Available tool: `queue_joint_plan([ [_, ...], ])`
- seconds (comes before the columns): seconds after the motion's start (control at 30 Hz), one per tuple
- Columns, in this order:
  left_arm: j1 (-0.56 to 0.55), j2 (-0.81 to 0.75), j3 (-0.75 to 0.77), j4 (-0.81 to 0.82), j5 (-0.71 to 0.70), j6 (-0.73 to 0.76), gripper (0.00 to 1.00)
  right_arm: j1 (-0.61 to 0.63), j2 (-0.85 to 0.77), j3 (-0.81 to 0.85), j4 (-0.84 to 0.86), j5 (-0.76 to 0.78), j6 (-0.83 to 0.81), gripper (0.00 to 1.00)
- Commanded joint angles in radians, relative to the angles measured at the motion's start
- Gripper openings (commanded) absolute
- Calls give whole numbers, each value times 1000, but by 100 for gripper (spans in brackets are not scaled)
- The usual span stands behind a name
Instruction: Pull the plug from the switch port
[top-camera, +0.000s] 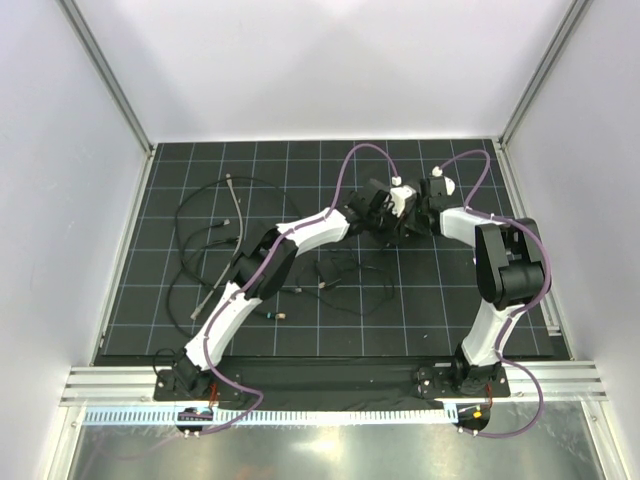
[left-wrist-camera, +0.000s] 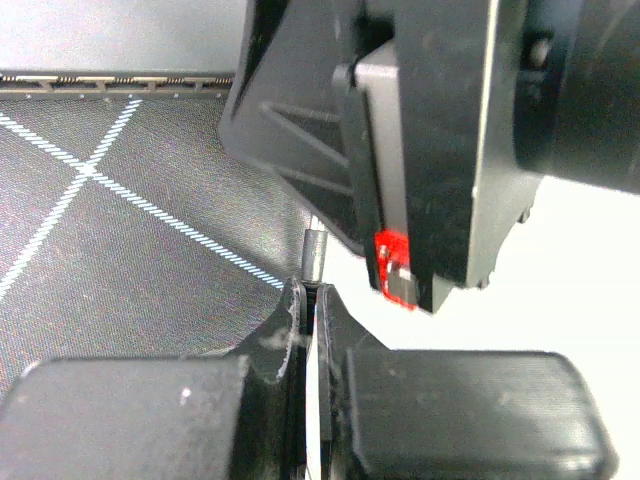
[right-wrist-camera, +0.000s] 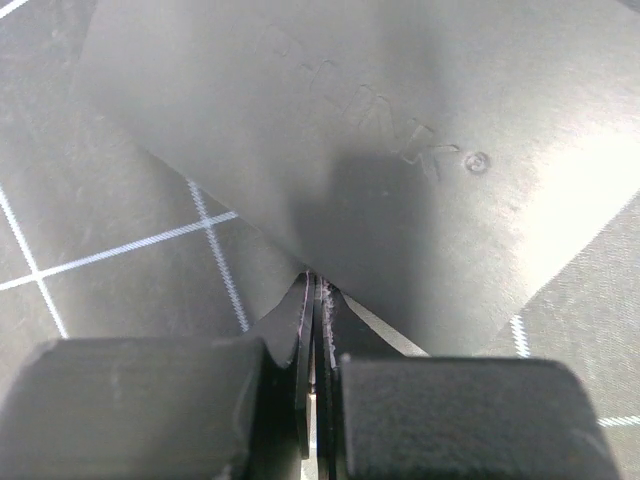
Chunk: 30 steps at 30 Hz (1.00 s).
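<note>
The right gripper is crowding my left gripper. My left gripper needs to swing to the left in the top view and tilt down to let go of the plug on the gridded mat.
The flat matte-black box (right-wrist-camera: 400, 130) with embossed lettering fills the upper part of the right wrist view. My right gripper (right-wrist-camera: 318, 285) is shut, its tips against the box's lower edge. The box's row of sockets shows at the upper left of the left wrist view. My left gripper (left-wrist-camera: 312, 292) is shut too. A short grey stub (left-wrist-camera: 315, 250), possibly the plug, stands right at its tips; I cannot tell whether it is pinched. The right gripper's black body (left-wrist-camera: 450, 150) hangs just beyond it. From above, left gripper (top-camera: 388, 222) and right gripper (top-camera: 412, 224) meet over the mat's far middle, covering the box.
Loose black cables (top-camera: 215, 225) with grey ends sprawl over the left half of the gridded black mat (top-camera: 450, 320). Small connectors (top-camera: 280, 315) lie near the left arm's forearm. An aluminium rail (top-camera: 330, 385) runs along the front; white walls enclose the other sides.
</note>
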Motion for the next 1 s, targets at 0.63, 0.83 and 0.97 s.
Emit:
queue_joint_plan([
  [0.63,80,-319,-245,-112,-262,-167,0,-53,8,7,93,-27,5,4],
  [0.83,96,-405,-353,-157,-316,-240,0,-98,106,170,-26,72,8,6],
  [0.97,96,-429,-376,-217,-371,-259,0,-110,105,172,-4,33,5,6],
])
